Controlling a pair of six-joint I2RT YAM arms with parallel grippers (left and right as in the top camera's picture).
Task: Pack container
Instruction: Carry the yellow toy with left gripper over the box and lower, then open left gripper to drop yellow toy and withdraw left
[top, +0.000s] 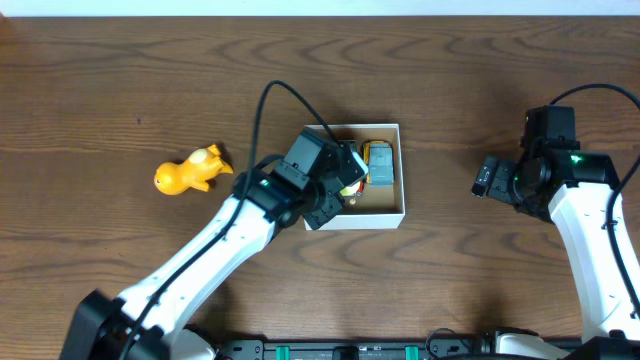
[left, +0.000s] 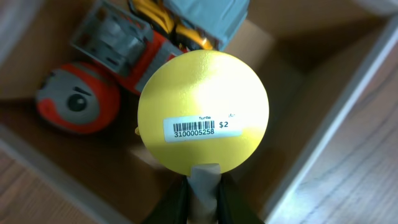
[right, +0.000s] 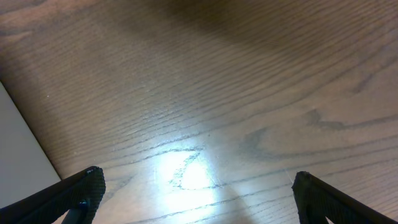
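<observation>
My left gripper will first go down into the container, to get the yellow toy beside the orange and grey toy, where the container's brown bottom still lies bare (top: 362, 201).
The container (top: 384, 219) is a white-walled box with a brown floor in the middle of the table. My left gripper (top: 346, 182) hangs over its left half, shut on a pale tab (left: 204, 182) of a round yellow toy (left: 204, 112) whose underside carries a barcode sticker. Below that toy, in the container (left: 348, 99), lie a red and grey round toy (left: 78, 104), an orange and grey toy (left: 127, 53) and a grey and yellow truck (top: 379, 164). My right gripper (top: 483, 178) stands open over bare table (right: 196, 186), well right of the container, with nothing between its fingers.
An orange duck-like toy (top: 189, 171) lies on the wooden table left of the container, beside my left arm. The right arm's cable (top: 590, 92) loops near the right edge.
</observation>
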